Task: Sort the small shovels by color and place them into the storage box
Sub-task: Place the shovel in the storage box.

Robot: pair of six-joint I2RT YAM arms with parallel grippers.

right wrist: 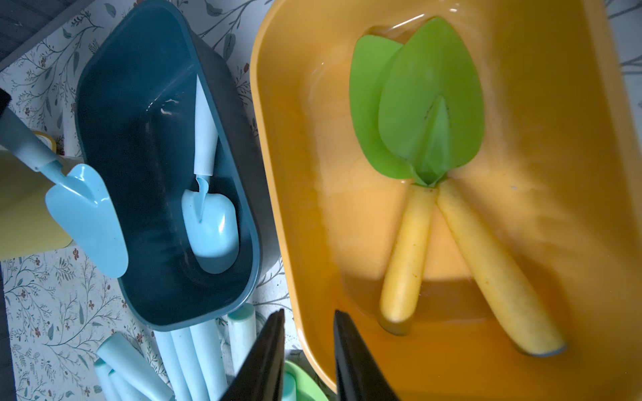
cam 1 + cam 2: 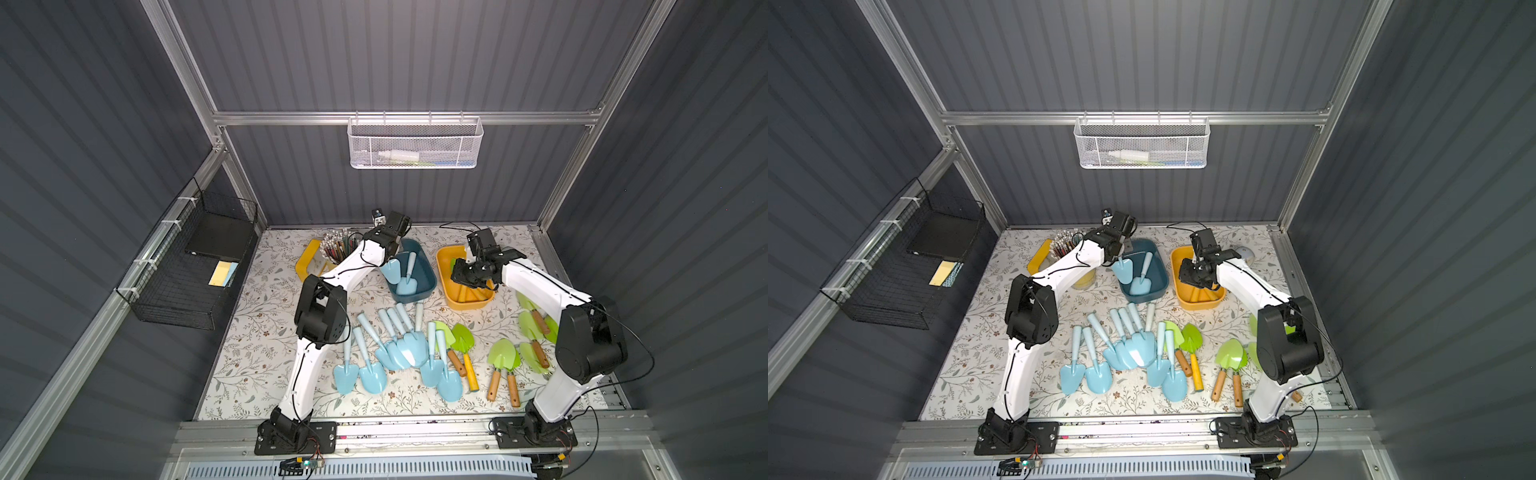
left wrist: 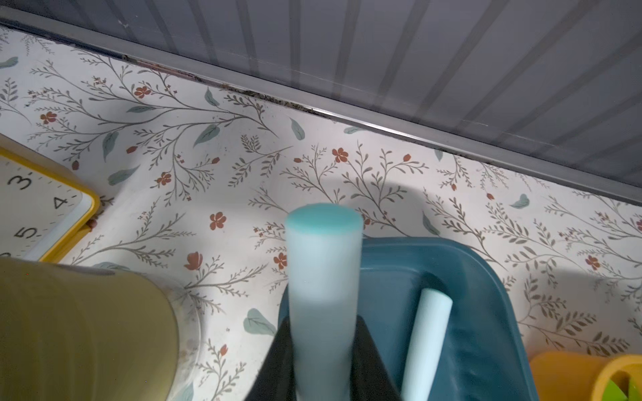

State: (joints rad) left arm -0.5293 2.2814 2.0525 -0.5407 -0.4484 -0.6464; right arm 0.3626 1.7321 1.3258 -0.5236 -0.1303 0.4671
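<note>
The left gripper shifts toward the yellow box (image 2: 469, 305) next, lowers to the teal box's bare bottom beside the blue shovel and releases the pale-blue shovel's handle.
My left gripper (image 3: 321, 323) is shut on the handle of a pale-blue shovel (image 3: 323, 270). In both top views its blade (image 2: 390, 270) (image 2: 1123, 270) hangs over the left edge of the teal box (image 2: 432, 274) (image 2: 1165, 274). One blue shovel (image 1: 208, 215) lies inside that box. My right gripper (image 1: 309, 314) hovers over the near rim of the yellow box (image 1: 312, 208) (image 2: 469, 305); its jaws stand a little apart with nothing between them. Two green shovels (image 1: 430, 104) with yellow handles lie in the yellow box. Several blue shovels (image 2: 399, 345) and green shovels (image 2: 505, 357) lie loose on the floral table.
A cup of pencils (image 2: 336, 245) and a yellow-framed clock (image 3: 34, 205) stand left of the teal box, close to my left arm. More green shovels (image 2: 532, 324) lie under my right arm. A white mesh basket (image 2: 415, 143) hangs on the back wall, a black wire basket (image 2: 191, 274) on the left wall.
</note>
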